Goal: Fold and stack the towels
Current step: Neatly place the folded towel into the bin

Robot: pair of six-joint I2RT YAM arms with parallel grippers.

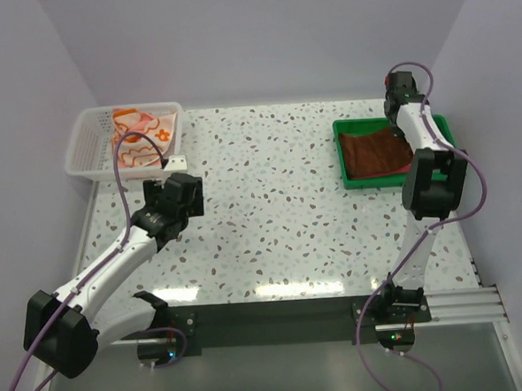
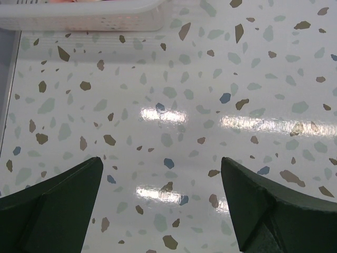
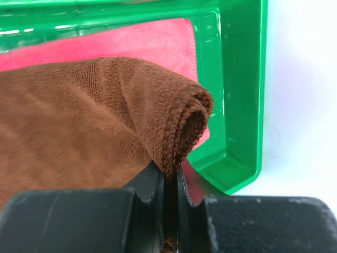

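Note:
I need to move my right gripper toward the green tray's side and lower the corner, because hot pink still shows between the brown towel's bunched corner and the green tray's side [image 1: 445, 131] [image 3: 243, 116].
A dark brown towel [image 1: 375, 153] lies in the green tray [image 1: 342, 159] at the back right, on top of a hot pink towel [image 3: 131, 42]. My right gripper [image 1: 399, 127] is shut on a bunched corner of the brown towel [image 3: 105, 116], pinched between the fingers [image 3: 150, 184]. An orange towel with white flowers [image 1: 142, 136] lies in the white mesh basket [image 1: 85, 144] at the back left. My left gripper [image 1: 182, 184] is open and empty above the bare table [image 2: 168, 121], just in front of the basket [image 2: 79, 16]. No salmon pink towel shows.
The green tray's wall [image 3: 237, 89] stands just right of the pinched corner. The speckled table [image 1: 270, 204] lies between the basket and the tray. The side walls stand close on both sides.

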